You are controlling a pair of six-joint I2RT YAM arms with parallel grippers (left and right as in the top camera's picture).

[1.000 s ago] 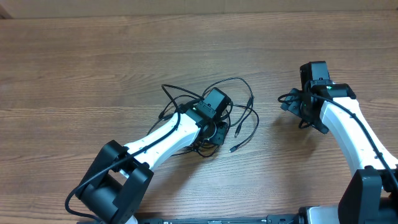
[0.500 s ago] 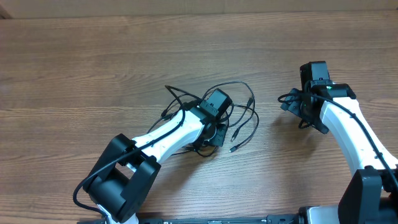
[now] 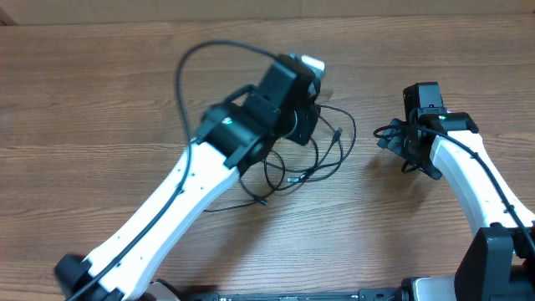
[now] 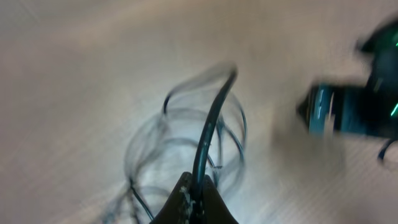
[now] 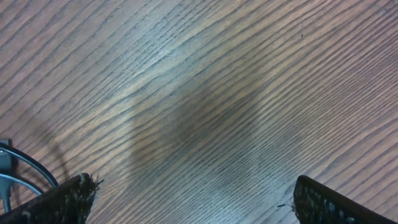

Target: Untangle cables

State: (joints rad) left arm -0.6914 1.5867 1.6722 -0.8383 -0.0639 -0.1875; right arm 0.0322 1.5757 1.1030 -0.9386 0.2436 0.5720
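My left gripper will next lift the cable, carry it left in the overhead view and lower it onto bare wood to release, as other loops lie below.
The cables [image 3: 322, 155] are thin black cords in loose loops at the middle of the wooden table [image 3: 100, 100], with a small plug end [image 3: 294, 178] at the near side. My left gripper [image 3: 311, 88] is raised above them and mostly hidden under its own wrist. The blurred left wrist view shows the left gripper [image 4: 198, 186] shut on one black cable [image 4: 211, 121], which runs down from the jaws to the loops below. My right gripper [image 3: 393, 138] rests to the right of the cables. In its wrist view the right gripper [image 5: 193, 199] stands open over bare wood.
A thicker black wire [image 3: 188, 71] of the left arm arcs up to the left of the wrist. The right arm [image 4: 354, 106] shows as a dark blur at the right of the left wrist view.
My left gripper has closed on a cable and risen, moving toward the far side and right. The tangle has stayed roughly in place, with one cord lifted from it. The right arm has stayed still.
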